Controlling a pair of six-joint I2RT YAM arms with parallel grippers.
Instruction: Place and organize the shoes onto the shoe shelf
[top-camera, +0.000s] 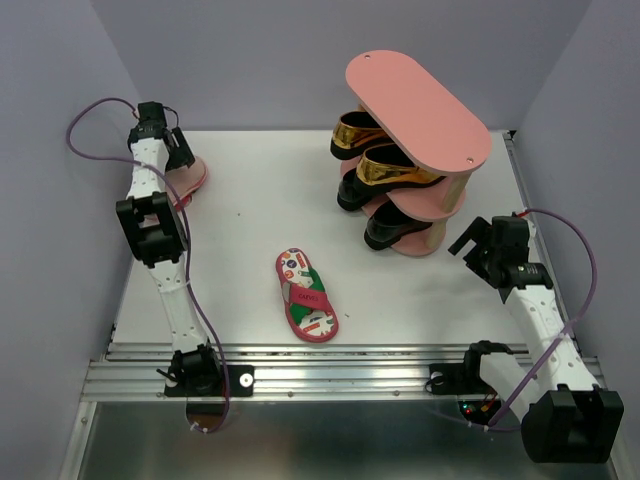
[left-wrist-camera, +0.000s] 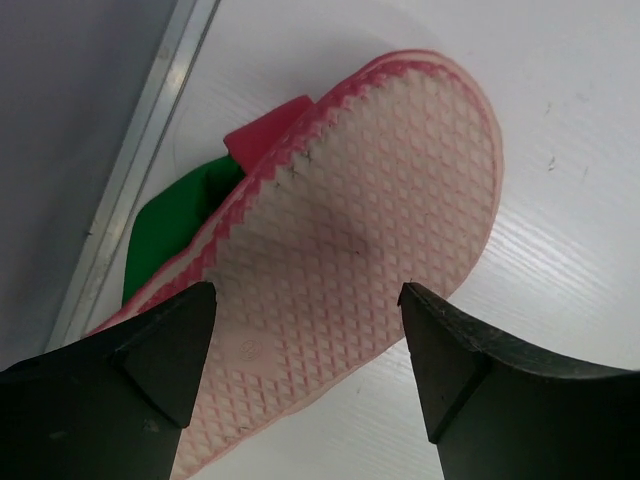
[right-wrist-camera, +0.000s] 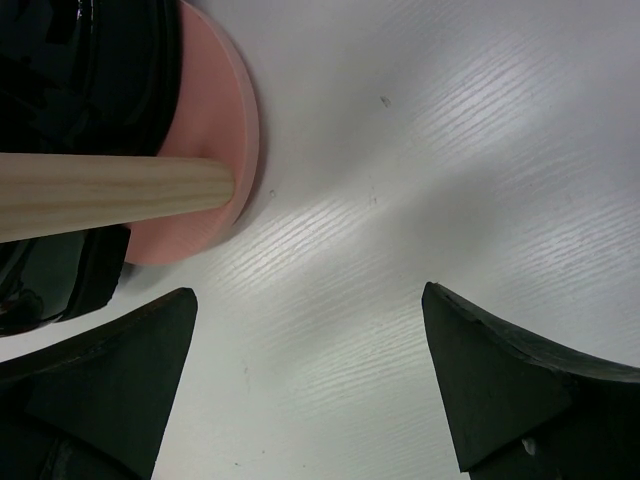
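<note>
The flip-flop comes away from the wall next, as my left gripper lowers, drags it and closes on the flip-flop's strap-side edge (left-wrist-camera: 178, 268). That edge lies below the gripper beside the bar.
The salmon-pink shoe shelf (top-camera: 420, 105) stands at the back right. Two gold loafers (top-camera: 385, 165) sit on its middle board and two black loafers (top-camera: 385, 228) on its bottom board. One pink flip-flop (top-camera: 306, 294) lies footbed up in the middle of the table. The other flip-flop (top-camera: 192, 178) lies sole up at the far left; in the left wrist view its ribbed sole (left-wrist-camera: 360, 220) faces me, with the red and green strap underneath. My left gripper (top-camera: 180, 158) (left-wrist-camera: 308, 345) is open just above it. My right gripper (top-camera: 468, 244) (right-wrist-camera: 310, 350) is open and empty beside the shelf's bottom board (right-wrist-camera: 215, 130).
A wooden post (right-wrist-camera: 110, 195) of the shelf and a black loafer (right-wrist-camera: 90, 70) lie at the left of the right wrist view. A metal rail (left-wrist-camera: 140, 150) and the grey left wall run close beside the far-left flip-flop. Grey walls enclose the table on three sides.
</note>
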